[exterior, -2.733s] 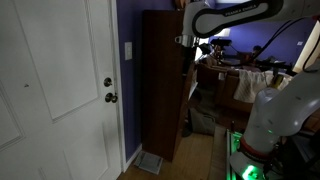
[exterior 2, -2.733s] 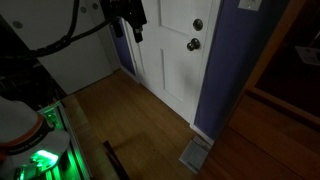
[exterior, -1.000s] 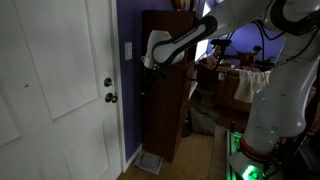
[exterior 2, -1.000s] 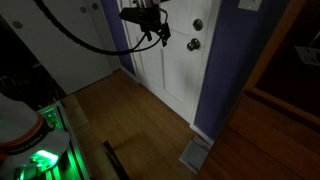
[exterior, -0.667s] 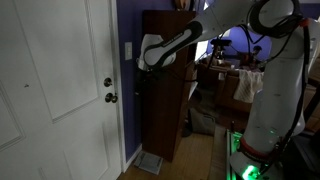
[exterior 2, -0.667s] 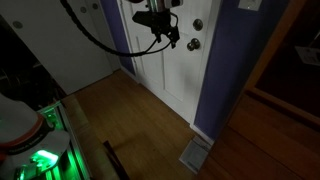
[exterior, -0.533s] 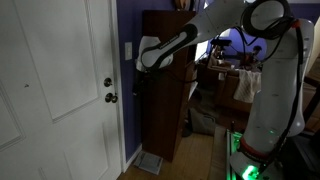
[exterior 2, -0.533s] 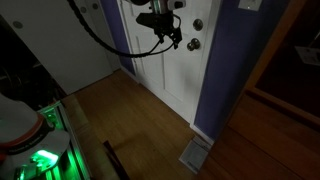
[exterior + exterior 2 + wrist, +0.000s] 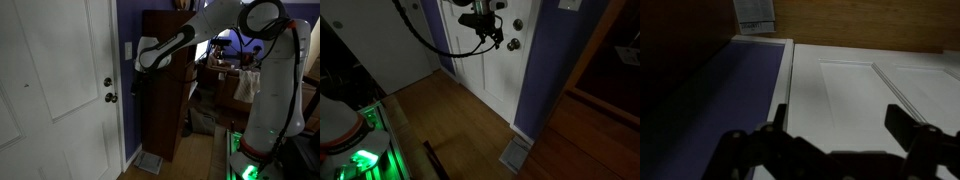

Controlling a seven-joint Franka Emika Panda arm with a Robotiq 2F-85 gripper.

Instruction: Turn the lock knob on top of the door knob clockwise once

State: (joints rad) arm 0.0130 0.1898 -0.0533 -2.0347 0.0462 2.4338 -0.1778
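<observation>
The gripper moves outward toward the white door (image 9: 50,90) and closes on the dark door knob next, since its open, empty fingers still hang short of it.
The dark round lock knob (image 9: 108,82) sits on the white panelled door (image 9: 50,90), just above the dark door knob (image 9: 111,98). Both exterior views show them; the lock knob (image 9: 518,25) is above the door knob (image 9: 513,44). My gripper (image 9: 135,88) hangs in front of the purple wall, a short way from both knobs and not touching them. It also shows near the door knob in an exterior view (image 9: 496,38). In the wrist view my gripper (image 9: 838,122) is open and empty, facing the bare door panel (image 9: 860,80). Neither knob shows there.
A white wall switch plate (image 9: 128,50) is on the purple wall beside the door. A tall dark wooden cabinet (image 9: 165,90) stands close behind my arm. A printed paper (image 9: 516,155) lies on the wooden floor.
My arm has swung from near the cabinet towards the door. The gripper now sits lower and closer to the two knobs. The knobs have not moved.
</observation>
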